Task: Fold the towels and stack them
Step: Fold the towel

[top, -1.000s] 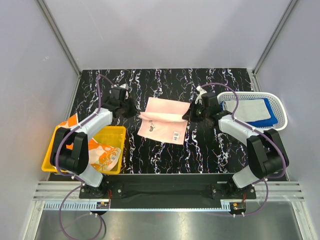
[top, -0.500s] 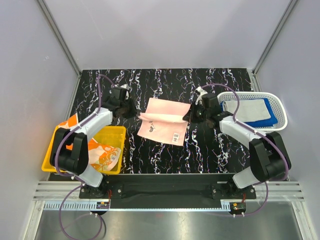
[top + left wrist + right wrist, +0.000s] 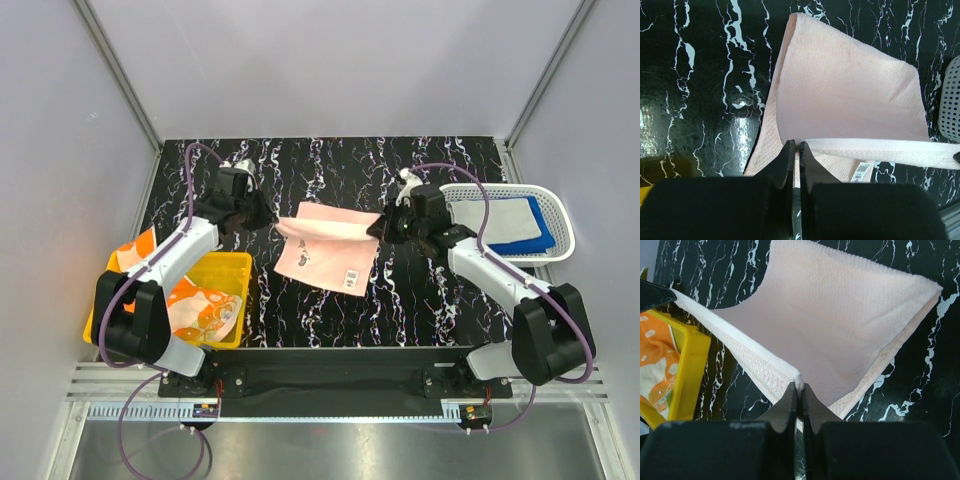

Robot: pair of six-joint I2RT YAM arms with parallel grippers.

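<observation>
The towel's lower layer with its white label lies uncovered, so my right gripper needs to move back and down onto that layer's near corner (image 3: 361, 291) beside the label and release.
A pale pink towel (image 3: 325, 250) lies mid-table, one edge lifted and stretched taut between both arms. My left gripper (image 3: 273, 219) is shut on the left corner of that lifted edge (image 3: 860, 146); its fingertips (image 3: 789, 150) pinch the hem. My right gripper (image 3: 372, 228) is shut on the right corner, where the pink towel (image 3: 840, 325) sags toward the table. A white label (image 3: 352, 274) shows on the lower layer. An off-white towel (image 3: 495, 217) lies over a blue towel (image 3: 538, 228) in the white basket (image 3: 560, 215). An orange-and-white towel (image 3: 195, 305) sits in the yellow bin (image 3: 235, 268).
The yellow bin stands at the near left, beside the left arm's base. The white perforated basket stands at the right, close behind the right forearm. Grey walls close in the black marbled table (image 3: 420, 160) on three sides.
Both grippers have risen and moved slightly toward the back, pulling the pink towel's held edge up and taut. The towel's lower layer has shifted little.
</observation>
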